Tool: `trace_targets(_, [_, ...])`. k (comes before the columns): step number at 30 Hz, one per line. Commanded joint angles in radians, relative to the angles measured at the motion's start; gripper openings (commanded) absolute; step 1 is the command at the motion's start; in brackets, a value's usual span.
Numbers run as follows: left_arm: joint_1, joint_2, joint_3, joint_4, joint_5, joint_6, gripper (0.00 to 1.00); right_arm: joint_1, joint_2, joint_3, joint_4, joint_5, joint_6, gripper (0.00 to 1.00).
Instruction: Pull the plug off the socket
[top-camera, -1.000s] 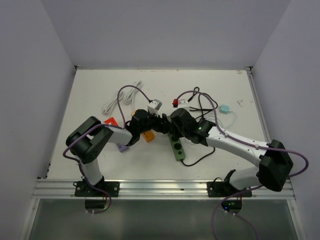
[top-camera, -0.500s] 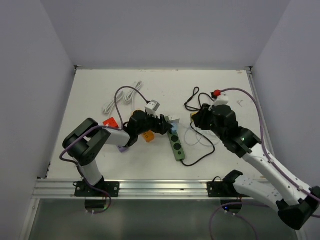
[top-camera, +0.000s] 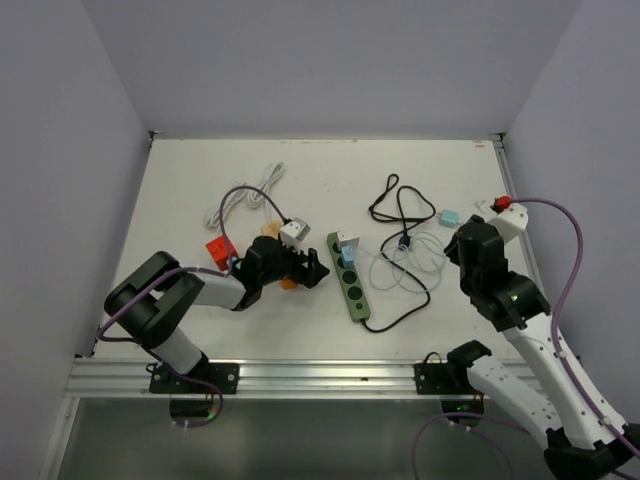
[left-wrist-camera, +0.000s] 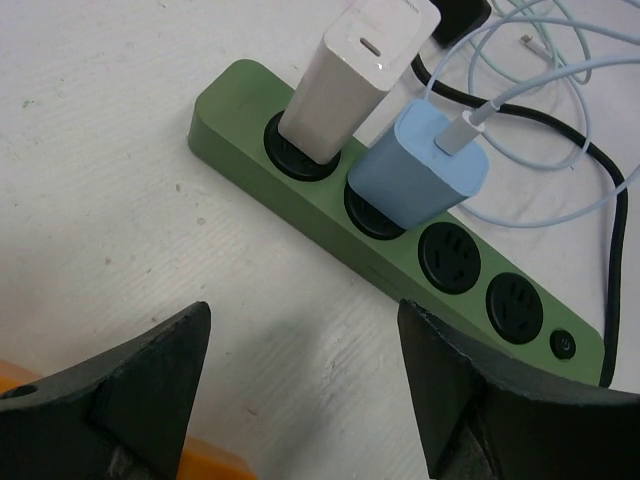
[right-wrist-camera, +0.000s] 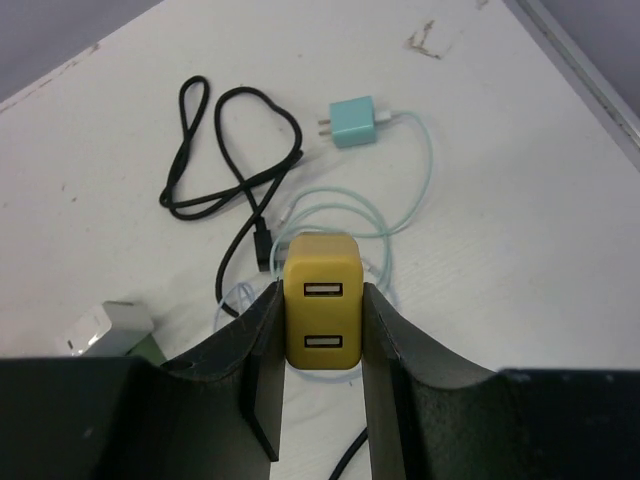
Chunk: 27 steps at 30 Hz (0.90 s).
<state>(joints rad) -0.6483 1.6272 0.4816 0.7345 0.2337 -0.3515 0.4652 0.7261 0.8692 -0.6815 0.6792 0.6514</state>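
Observation:
The table next to the pale cord's coils is bare. My right gripper needs to go down away from the green socket strip next and let go of the yellow plug there.
The green socket strip lies on the white table, also seen in the top view. A white plug and a blue plug with a pale cable still sit in its first two sockets. My right gripper is shut on a yellow two-port USB plug, held in the air above the cables to the right of the strip. My left gripper stands open just left of the strip, low over the table, with nothing between its fingers.
A black cable and a teal plug with its pale cord lie right of the strip. A white cable, a red piece and an orange piece sit by the left arm.
My right arm has swung from the strip to the right and pulled back, carrying the yellow plug. My left gripper has drawn back a little to the left of the strip.

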Motion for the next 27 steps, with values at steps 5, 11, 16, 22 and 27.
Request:
trace_targets(5, [-0.004, -0.118, -0.064, 0.028, 0.033, 0.060, 0.80, -0.164, 0.094, -0.032, 0.057, -0.072, 0.051, 0.00])
trace_targets(11, [-0.005, -0.173, -0.092, 0.061, 0.058, 0.074, 0.80, -0.416, 0.163, -0.093, 0.170, -0.412, 0.063, 0.00])
trace_targets(16, [-0.010, -0.219, -0.112, 0.068, 0.055, 0.083, 0.80, -0.658, 0.199, -0.179, 0.258, -0.679, 0.082, 0.00])
trace_targets(22, [-0.010, -0.247, -0.123, 0.063, 0.036, 0.095, 0.81, -0.822, 0.263, -0.246, 0.333, -0.836, 0.100, 0.02])
trace_targets(27, [-0.010, -0.250, -0.126, 0.057, 0.009, 0.106, 0.81, -0.853, 0.334, -0.276, 0.395, -0.836, 0.116, 0.11])
